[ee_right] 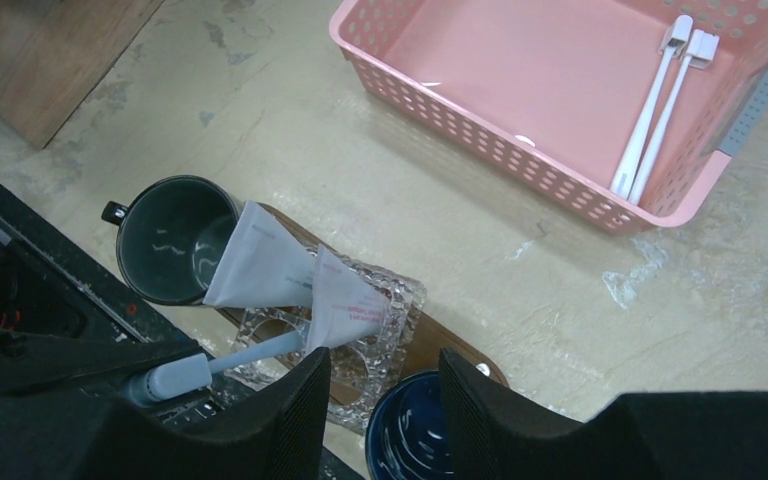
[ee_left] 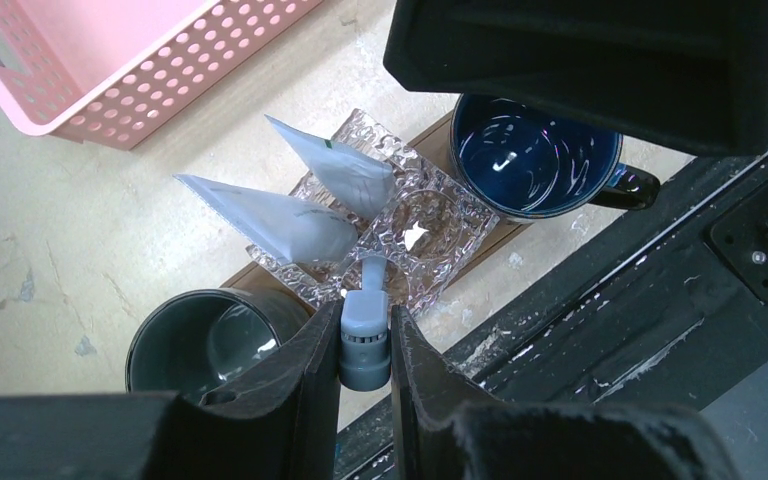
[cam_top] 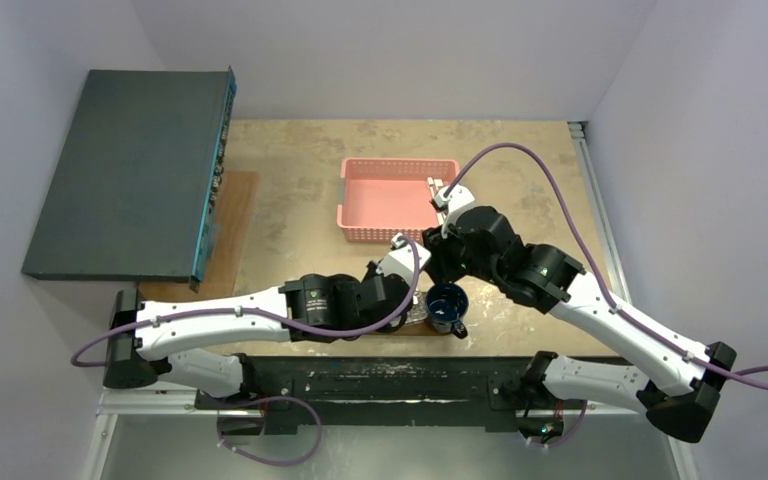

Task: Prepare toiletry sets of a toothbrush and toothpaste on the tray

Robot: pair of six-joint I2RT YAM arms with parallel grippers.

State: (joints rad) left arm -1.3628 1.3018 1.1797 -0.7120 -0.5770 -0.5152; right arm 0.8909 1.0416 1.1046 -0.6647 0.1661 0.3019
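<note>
My left gripper is holding the brush with its thin end reaching inside, so it needs to move slightly down and back toward the holder's near opening [ee_left: 394, 280] beside the grey mug [ee_left: 200, 340] next and let go.
My left gripper [ee_left: 365, 340] is shut on the thick end of a pale blue toothbrush [ee_right: 250, 352]. The brush's thin end reaches down into a clear glass holder [ee_left: 430, 240]. Two white toothpaste tubes [ee_left: 270, 220] [ee_left: 338, 170] stand tilted in that holder. The holder rests on the dark brown tray [ee_right: 440, 345], between a dark grey mug [ee_left: 200, 340] and a blue mug [ee_left: 530, 155]. My right gripper [ee_right: 385, 400] hangs open above the blue mug [ee_right: 410, 435] and the holder's edge, with nothing between its fingers.
The pink basket [ee_right: 480, 140] sits behind the tray with two white toothbrushes [ee_right: 650, 120] at one end. A big dark grey box [cam_top: 130, 170] fills the left side, beside a brown board [cam_top: 230, 230]. The black base rail [ee_left: 610, 300] runs just in front of the tray.
</note>
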